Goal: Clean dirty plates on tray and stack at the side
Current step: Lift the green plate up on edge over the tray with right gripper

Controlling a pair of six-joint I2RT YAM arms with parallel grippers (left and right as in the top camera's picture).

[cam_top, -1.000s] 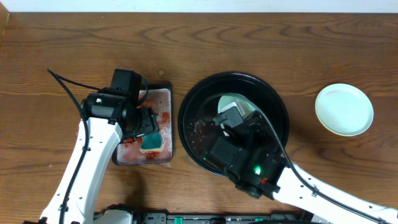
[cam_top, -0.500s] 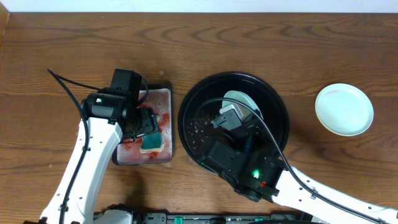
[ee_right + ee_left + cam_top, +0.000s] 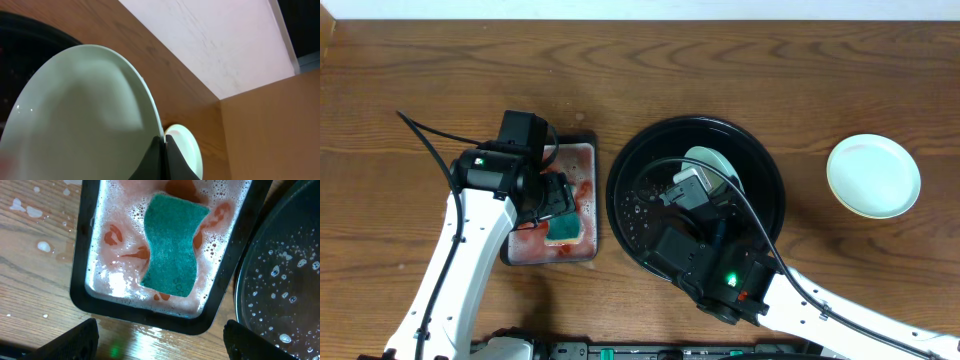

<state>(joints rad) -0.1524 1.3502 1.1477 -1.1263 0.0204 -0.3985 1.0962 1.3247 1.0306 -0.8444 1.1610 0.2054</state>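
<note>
I will move my right gripper to the light blue plate next, because that plate already lies beside the tray (image 3: 632, 205). I will lower the held plate onto its tray-side edge (image 3: 836, 180) and let go.
The black tray (image 3: 632, 205) lies at the table's centre, wet with droplets. My right gripper (image 3: 700, 188) is over it, shut on the rim of the pale mint-white plate (image 3: 712, 163). In the right wrist view the gripper (image 3: 162, 142) pinches the edge of that tilted plate (image 3: 85, 115). A pale light blue plate (image 3: 873, 176) lies on the table at the right and also shows in the right wrist view (image 3: 187, 145). My left gripper (image 3: 558, 205) is open and empty above the green sponge (image 3: 172, 245). No yellow plate is in view.
The sponge (image 3: 563, 228) lies in a rectangular black-rimmed dish (image 3: 594, 200) of foamy pinkish-red liquid, left of the tray. Water drops lie on the wood beside the dish (image 3: 150, 321). The tray's rim (image 3: 280, 280) is close to the dish's right side.
My right gripper has risen a little over the tray with the mint-white plate, which now shows more. The left arm has not moved.
</note>
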